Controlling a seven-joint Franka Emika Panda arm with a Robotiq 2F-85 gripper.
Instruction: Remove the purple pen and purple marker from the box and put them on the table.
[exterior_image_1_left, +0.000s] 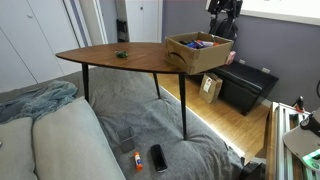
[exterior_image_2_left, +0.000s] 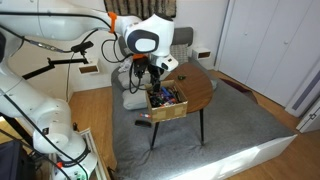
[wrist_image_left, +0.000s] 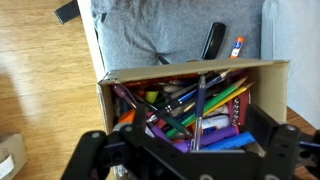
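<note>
My gripper is to move down into the tan cardboard box (exterior_image_1_left: 200, 52) next, and then onto the thin purple pen.
The tan cardboard box (exterior_image_1_left: 200, 52) stands at one end of the dark brown table (exterior_image_1_left: 110, 52) and also shows in an exterior view (exterior_image_2_left: 168, 103). In the wrist view the box (wrist_image_left: 180, 72) is full of pens and markers. A thin purple pen (wrist_image_left: 198, 112) lies across the pile. A thick purple marker (wrist_image_left: 217, 137) lies beneath it. My gripper (wrist_image_left: 198, 128) is open, with its fingers spread to either side of the pen. It hangs just above the box in both exterior views (exterior_image_1_left: 224, 20) (exterior_image_2_left: 155, 72).
A black phone (wrist_image_left: 213, 40) and a small glue stick (wrist_image_left: 238, 45) lie on the grey blanket beside the table. A small dark object (exterior_image_1_left: 121, 54) sits mid-table. A black bench (exterior_image_1_left: 247, 86) and a small brown carton (exterior_image_1_left: 210, 88) stand nearby.
</note>
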